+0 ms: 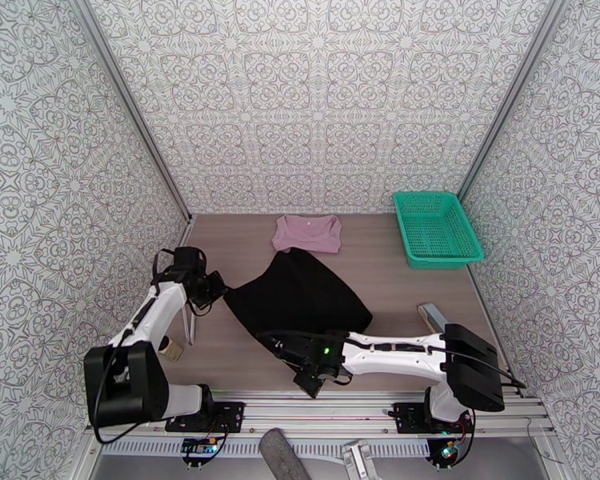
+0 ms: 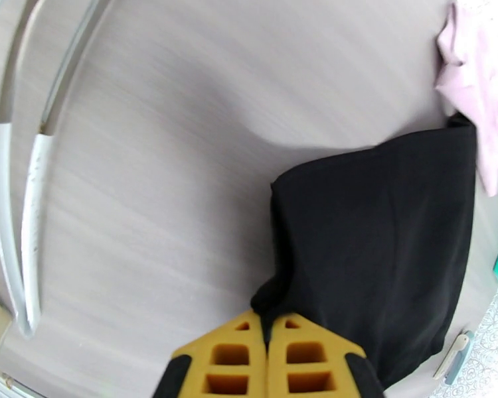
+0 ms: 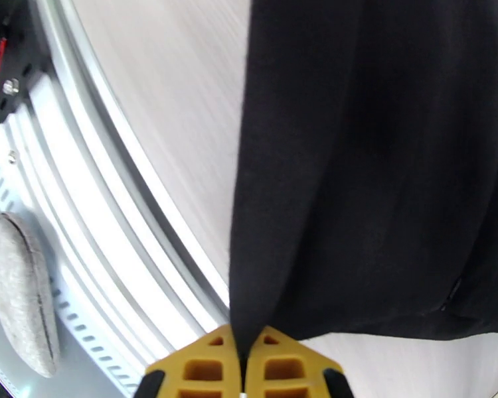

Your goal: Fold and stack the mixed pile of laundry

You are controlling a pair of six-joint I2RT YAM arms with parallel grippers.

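The right gripper moves outward to the black garment's [image 1: 300, 298] edge nearest the basket and releases next, as the garment's opposite edge is pinched at both ends.
A large black garment [image 1: 300, 298] lies spread at the table's middle. Behind it rests a mauve-pink shirt [image 1: 306, 234], its near edge touching the black cloth. My left gripper [image 1: 218, 291] is shut on the black garment's left corner; in the left wrist view the yellow fingers [image 2: 269, 356] pinch the black cloth [image 2: 375, 240], and the pink shirt [image 2: 478, 81] shows at the upper right. My right gripper [image 1: 288, 347] is shut on the near edge of the black garment; the right wrist view shows the cloth [image 3: 382, 160] running out from between the closed yellow pads [image 3: 246, 366].
A teal mesh basket [image 1: 436, 228] stands at the back right. Patterned walls enclose the table on three sides. An aluminium rail [image 1: 316, 414] runs along the near edge, with a grey pad [image 3: 20, 293] beyond it. A small grey object [image 1: 432, 316] lies by the right arm.
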